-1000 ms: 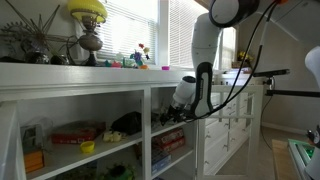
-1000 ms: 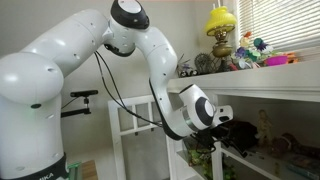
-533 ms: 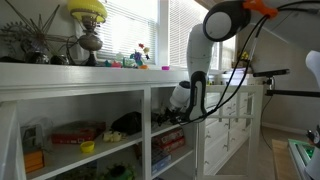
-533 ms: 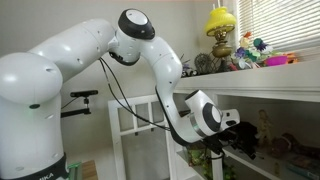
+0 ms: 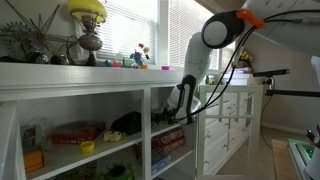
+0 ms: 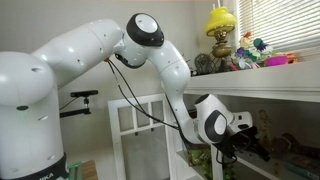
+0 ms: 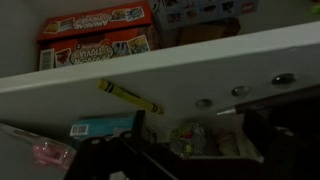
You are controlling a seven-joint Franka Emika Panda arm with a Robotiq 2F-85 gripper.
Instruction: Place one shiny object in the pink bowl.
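My gripper moves down onto the shiny round object nearest the yellow crayon next, as it lies below, in line with the gap between my gripper's open fingers.
The pink bowl [image 5: 165, 68] looks like a small, low pink shape on the top ledge of the white shelf unit; it also shows in an exterior view [image 6: 277, 61]. My gripper [image 5: 176, 112] [image 6: 252, 142] reaches into a middle shelf compartment below that ledge. In the wrist view my gripper [image 7: 195, 135] is open, its dark fingers on either side of a small mesh bundle [image 7: 188, 138]. Three shiny round objects [image 7: 203, 103] [image 7: 240, 91] [image 7: 283, 78] lie on a white shelf board. A yellow crayon [image 7: 128, 96] lies beside them.
A yellow lamp [image 5: 88, 25] and small trinkets [image 5: 138, 58] stand on the top ledge. Red game boxes [image 7: 95, 38] [image 5: 76, 131] fill the shelves. A blurred pale-pink shape [image 7: 50, 153] sits at the wrist view's lower left. Shelf boards and dividers close in around the gripper.
The arm's elbow has swung over and the gripper has moved deeper into the shelf compartment.
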